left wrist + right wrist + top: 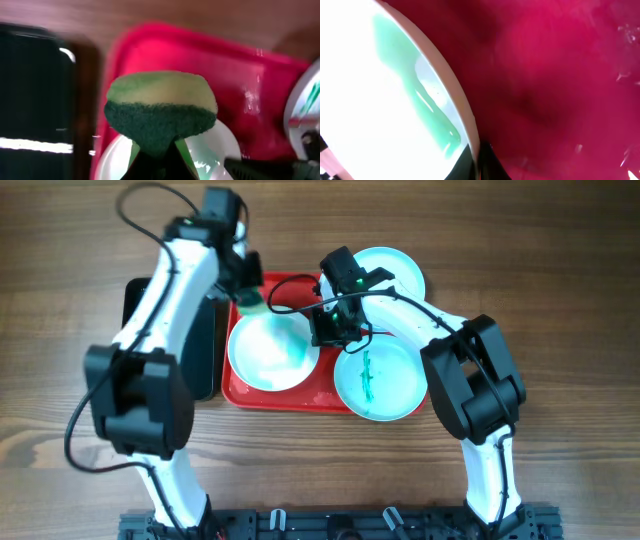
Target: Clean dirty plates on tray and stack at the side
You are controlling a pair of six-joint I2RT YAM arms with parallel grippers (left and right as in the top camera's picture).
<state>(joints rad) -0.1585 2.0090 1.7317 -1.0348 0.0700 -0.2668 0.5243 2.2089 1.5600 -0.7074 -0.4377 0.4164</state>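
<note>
The bare tabletop is clear, so the robot's right gripper will next lift to the right in the overhead view, past both turquoise plates, and go down to release the plate there.
A cream-white plate (270, 352) with green smears lies on the left of the red tray (290, 394). My right gripper (328, 330) is shut on this plate's right rim; in the right wrist view the rim (462, 107) runs between the fingers (479, 167). My left gripper (243, 288) is shut on a green and yellow sponge (160, 107), held above the plate's far-left edge (115, 155). A pale turquoise plate (380, 380) with a green scribble overlaps the tray's right edge. Another turquoise plate (395, 272) lies behind the right arm.
A smaller black tray (200, 345) lies left of the red tray, partly under my left arm; it also shows in the left wrist view (35, 100). Bare wooden table (560, 300) surrounds the trays.
</note>
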